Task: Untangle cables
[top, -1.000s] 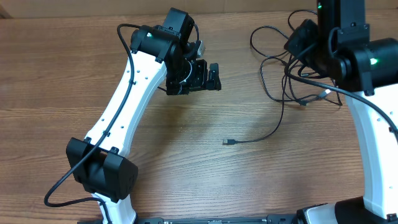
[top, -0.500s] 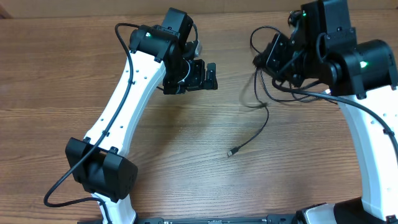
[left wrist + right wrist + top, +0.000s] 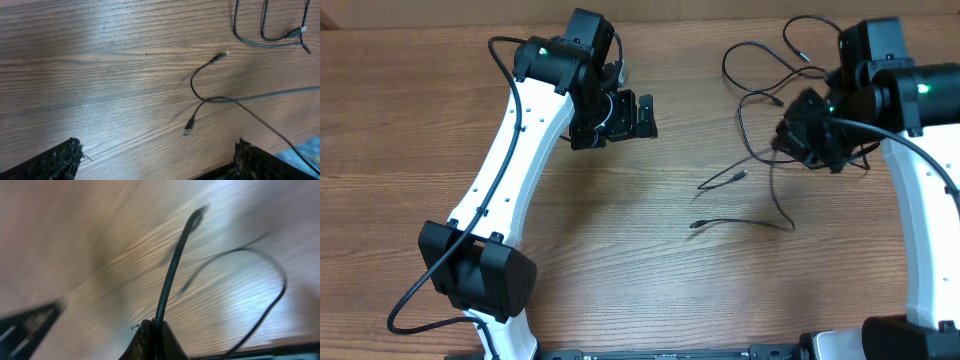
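Note:
The piece of cable in my right gripper goes toward the right in the overhead view next, away from the tangled loops. It comes over the bare wood beside them for release.
Thin black cables [image 3: 760, 95] lie in loose loops at the upper right of the wooden table. My right gripper [image 3: 800, 140] is shut on one strand [image 3: 172, 275], which rises from between the closed fingers in the blurred right wrist view. A strand hangs down from it to a plug end [image 3: 697, 224] on the table; another plug end [image 3: 740, 176] lies just above. My left gripper [image 3: 642, 115] is open and empty above bare wood, left of the cables. The left wrist view shows both plug ends [image 3: 188, 131] and looped strands [image 3: 265, 37] ahead of the open fingers.
The wooden table [image 3: 620, 250] fills the view. The white left arm [image 3: 510, 150] slants across the left half with its base at the front left. The right arm [image 3: 920, 200] runs down the right edge. A thick arm cable loops beside the left base.
My right gripper has swung right and down with the strand, dragging the plug ends and spreading the cables. The left gripper has shifted slightly left and up.

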Tool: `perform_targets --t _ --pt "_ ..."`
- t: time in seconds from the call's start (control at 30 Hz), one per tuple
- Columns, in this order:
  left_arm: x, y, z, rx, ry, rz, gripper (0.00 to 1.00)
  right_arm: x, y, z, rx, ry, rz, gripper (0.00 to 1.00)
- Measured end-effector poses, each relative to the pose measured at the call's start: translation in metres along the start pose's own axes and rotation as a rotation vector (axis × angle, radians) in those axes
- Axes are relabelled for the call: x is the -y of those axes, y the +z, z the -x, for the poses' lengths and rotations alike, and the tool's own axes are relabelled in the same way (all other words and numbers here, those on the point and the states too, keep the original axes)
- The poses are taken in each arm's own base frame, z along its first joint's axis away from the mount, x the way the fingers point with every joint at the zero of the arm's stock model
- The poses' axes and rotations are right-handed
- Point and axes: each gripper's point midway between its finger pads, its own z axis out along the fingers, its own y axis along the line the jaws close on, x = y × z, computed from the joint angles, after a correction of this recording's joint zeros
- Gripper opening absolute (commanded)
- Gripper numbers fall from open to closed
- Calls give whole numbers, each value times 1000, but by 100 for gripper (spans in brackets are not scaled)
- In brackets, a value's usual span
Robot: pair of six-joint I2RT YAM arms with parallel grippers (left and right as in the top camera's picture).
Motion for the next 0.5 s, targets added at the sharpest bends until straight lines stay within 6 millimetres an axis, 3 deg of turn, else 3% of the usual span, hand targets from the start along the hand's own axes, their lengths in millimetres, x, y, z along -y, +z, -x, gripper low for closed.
perform_targets --t 0.17,0.3,0.5 --pt "-1 0 -2 -8 -4 4 100 55 19 22 53 101 -187 4" --pt "-1 0 -2 -9 -4 4 100 93 20 42 124 156 -315 7" --pt "-1 0 -2 -9 -4 4 100 120 9 69 248 191 -413 7"
